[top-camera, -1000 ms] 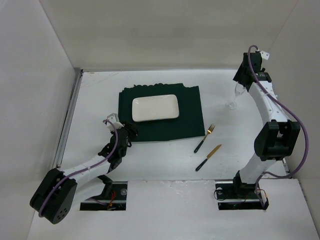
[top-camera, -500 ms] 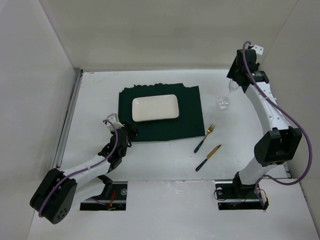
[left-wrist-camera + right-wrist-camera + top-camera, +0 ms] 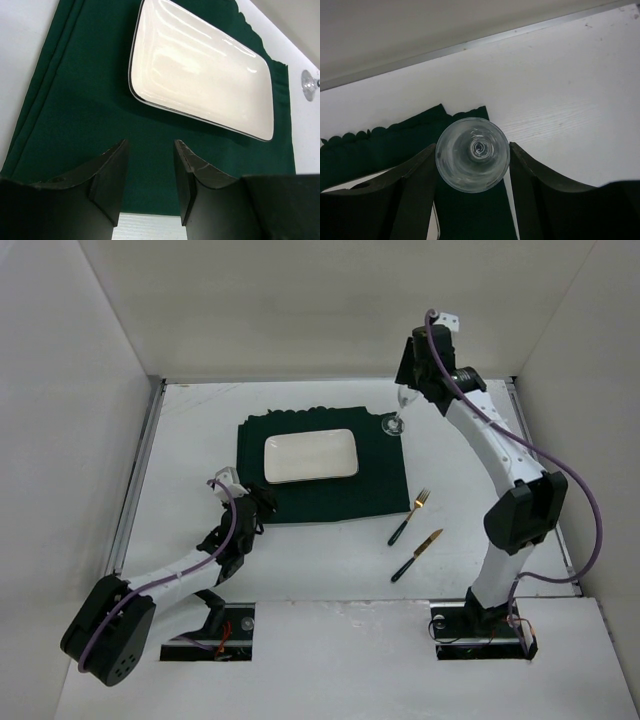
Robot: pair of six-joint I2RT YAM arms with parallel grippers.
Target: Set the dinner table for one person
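Note:
The foot of the glass still overlaps the side edge of the cloth, so my right gripper should move toward the plate next and go down a little over the far corner of the placemat.
The white dinner table carries a dark green placemat with a white rectangular plate on it. My right gripper is shut on a clear wine glass and holds it upright over the placemat's far right corner. In the right wrist view the glass sits between my fingers, seen from above. My left gripper is open and empty at the placemat's near left corner. In the left wrist view it faces the plate.
A gold fork with a black handle and a matching knife lie on the table right of the placemat's near edge. White walls enclose the table on the left, the back and the right. A metal rail runs along the left edge.
My right arm has carried the wine glass leftward, from the table's far right to above the placemat's far right corner. The left arm has not moved.

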